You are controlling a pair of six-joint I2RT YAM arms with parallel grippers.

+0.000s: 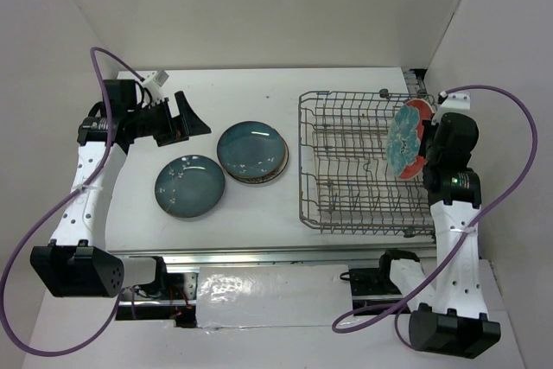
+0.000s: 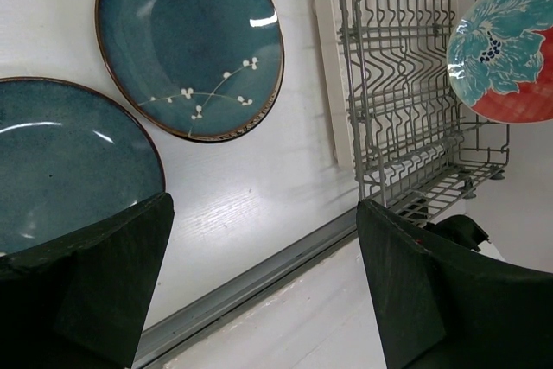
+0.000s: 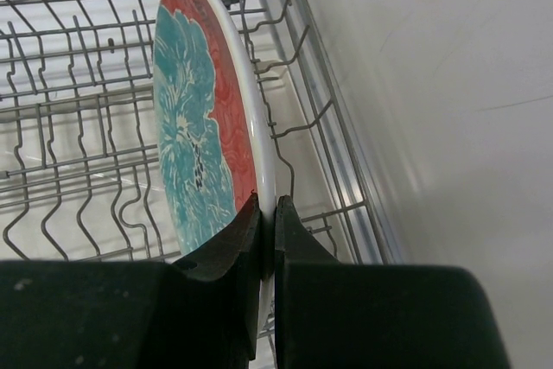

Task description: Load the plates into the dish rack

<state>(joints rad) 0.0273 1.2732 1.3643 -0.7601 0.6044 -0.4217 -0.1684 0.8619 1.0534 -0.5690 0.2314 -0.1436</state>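
Observation:
The red plate hangs on edge above the rack (image 1: pixel 346 97), so it goes to the left in the top view with my right gripper next, down toward the rack's wires, for release.
The grey wire dish rack (image 1: pixel 346 97) stands at the right of the table. My right gripper (image 1: pixel 423 151) is shut on the rim of the red plate with the turquoise patch (image 1: pixel 404 140) and holds it on edge above the rack's right side. The right wrist view shows this plate (image 3: pixel 199 118) upright over the tines, my gripper (image 3: pixel 268 213) pinching its rim. One teal plate (image 1: pixel 189 185) lies flat left of the centre. A second teal plate (image 1: pixel 251 149) lies on a pale-rimmed plate (image 1: pixel 263 181), mostly hidden. My left gripper (image 1: pixel 186 118) is open and empty, above the table's far left.
A white mat (image 2: pixel 333 66) lies under the rack (image 2: pixel 389 66). A metal rail (image 2: pixel 259 278) runs along the table's near edge. White walls enclose the table; the right wall (image 3: pixel 449 84) is close beside the rack (image 3: pixel 86 41).

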